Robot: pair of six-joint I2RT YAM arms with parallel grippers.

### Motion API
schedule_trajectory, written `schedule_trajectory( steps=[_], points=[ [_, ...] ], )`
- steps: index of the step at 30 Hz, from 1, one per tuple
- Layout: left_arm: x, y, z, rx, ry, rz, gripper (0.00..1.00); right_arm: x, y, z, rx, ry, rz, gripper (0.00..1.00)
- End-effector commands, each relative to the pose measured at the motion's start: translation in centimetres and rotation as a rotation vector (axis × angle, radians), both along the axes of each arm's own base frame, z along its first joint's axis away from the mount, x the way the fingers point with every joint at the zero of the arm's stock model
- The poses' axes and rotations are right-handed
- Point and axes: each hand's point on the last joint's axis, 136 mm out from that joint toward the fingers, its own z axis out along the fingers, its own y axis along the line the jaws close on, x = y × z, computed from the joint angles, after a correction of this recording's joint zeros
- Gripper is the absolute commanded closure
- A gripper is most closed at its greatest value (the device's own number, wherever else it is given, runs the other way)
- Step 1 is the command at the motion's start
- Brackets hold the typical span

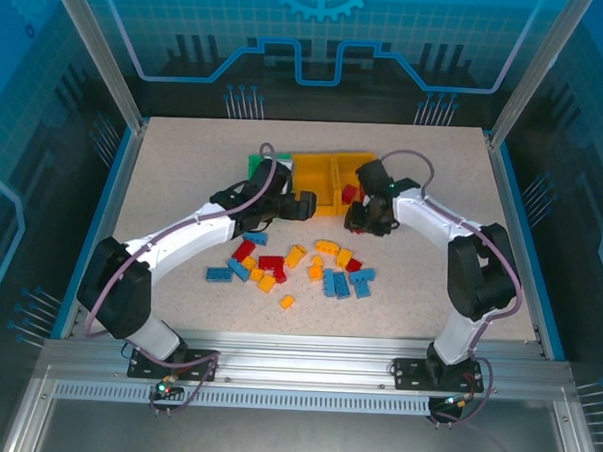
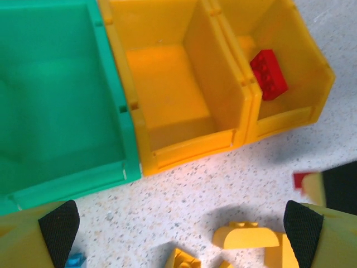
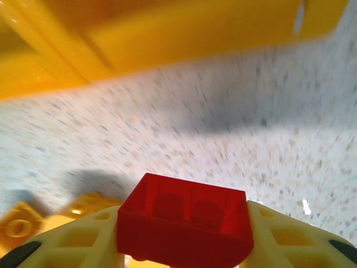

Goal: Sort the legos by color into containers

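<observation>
My left gripper moves back and down around the blue lego in front of the green container next, since the lego lies below.
Three containers stand in a row at the back of the table: a green one (image 1: 254,164) (image 2: 56,100), a middle orange-yellow one (image 1: 312,176) (image 2: 167,84) and a right orange-yellow one (image 1: 349,168) (image 2: 295,61). One red lego (image 2: 269,73) lies in the right container. Loose red, blue and yellow legos (image 1: 290,264) are scattered in front of them. My right gripper (image 1: 367,217) (image 3: 184,240) is shut on a red lego (image 3: 184,220), just in front of the right container. My left gripper (image 1: 304,206) (image 2: 181,229) hangs open over the table before the middle container, above a yellow arched lego (image 2: 248,235).
The table (image 1: 183,181) is speckled white, with blue rails along its left and right edges. Both arms reach in from the near edge and meet close together in front of the containers. A yellow lego (image 3: 22,229) lies under the right gripper's left finger.
</observation>
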Motion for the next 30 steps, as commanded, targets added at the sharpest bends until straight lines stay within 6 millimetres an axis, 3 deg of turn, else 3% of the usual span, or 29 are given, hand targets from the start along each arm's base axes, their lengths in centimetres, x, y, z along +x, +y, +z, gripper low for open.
schedule_trajectory(
  steps=[1,8,15,25,27,30],
  points=[
    [-1.2,1.9,-1.2,0.056,0.034,0.035,0.01,3.0,-0.8,3.3,0.001,-0.088,0.012,0.57],
    [-3.8,4.4,-4.6,0.121,0.124,0.093,0.01,8.2,-1.5,2.6,-0.002,-0.107,-0.015,0.56],
    [-5.5,6.8,-6.2,0.152,0.168,0.151,0.01,11.2,-2.1,1.4,-0.022,-0.101,-0.04,0.51],
    [-6.9,10.0,-8.3,0.187,0.242,0.212,0.01,11.0,-1.3,2.1,0.008,-0.096,0.018,0.33],
    [-6.9,10.3,-8.6,0.173,0.25,0.21,0.01,10.7,-0.9,2.5,0.016,-0.102,0.037,0.28],
    [-6.5,10.2,-8.8,0.16,0.251,0.199,0.01,10.0,-0.4,3.4,0.023,-0.116,0.057,0.27]
  ],
)
